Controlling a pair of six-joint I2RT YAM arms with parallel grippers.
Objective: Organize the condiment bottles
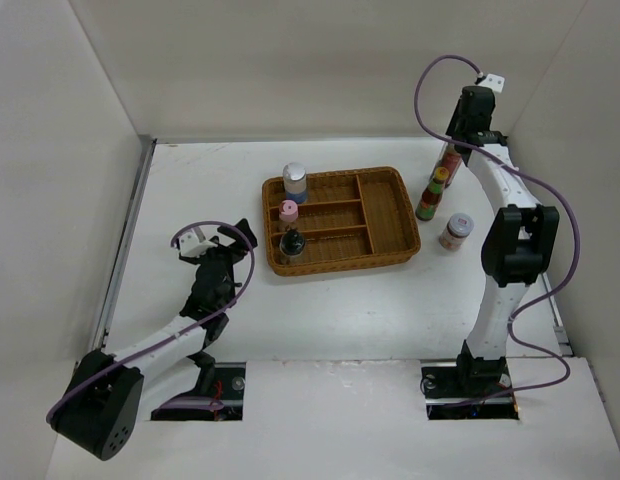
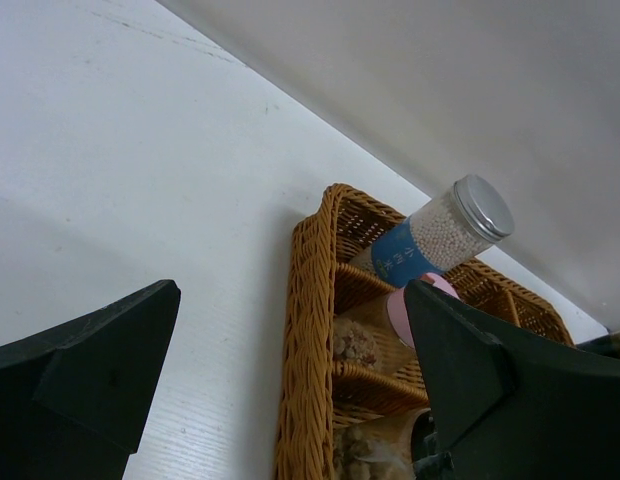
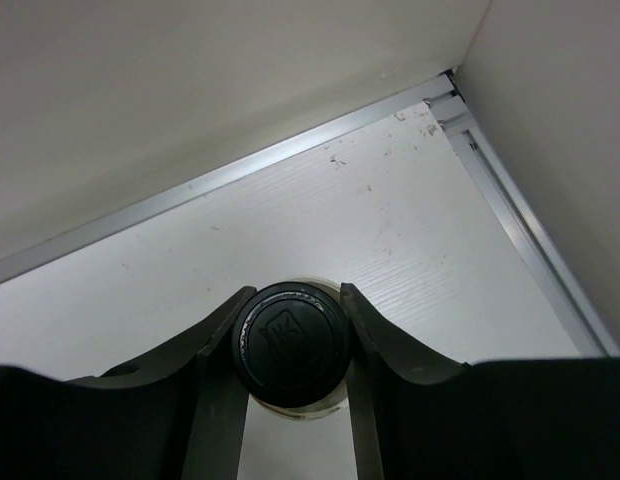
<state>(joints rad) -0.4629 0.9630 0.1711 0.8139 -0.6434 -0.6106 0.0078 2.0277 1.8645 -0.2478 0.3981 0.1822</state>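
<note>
My right gripper needs to lift the black-capped bottle, move it over to the left in the top view, lower it and let it go in the tray's far section (image 1: 335, 189), which has room.
My right gripper (image 1: 458, 143) is at the far right, shut on the tall red black-capped bottle (image 1: 451, 160). In the right wrist view its jaws (image 3: 292, 345) press both sides of the black cap (image 3: 292, 338). The yellow-capped red-green bottle (image 1: 431, 194) and the squat brown jar (image 1: 455, 231) stand on the table just right of the tray. The blue-banded white-capped bottle (image 1: 294, 183), the pink-capped bottle (image 1: 288, 212) and the black-capped round bottle (image 1: 291, 243) stand in the tray's left compartments. My left gripper (image 1: 226, 250) is open and empty, left of the tray. The left wrist view (image 2: 290, 400) shows the blue-banded bottle (image 2: 440, 235) and the pink cap (image 2: 405, 312).
The partitioned brown wicker tray (image 1: 390, 215) sits mid-table; its left rim shows in the left wrist view (image 2: 308, 330). White walls close the back and both sides. A metal rail (image 3: 510, 220) runs along the right wall near my right gripper.
</note>
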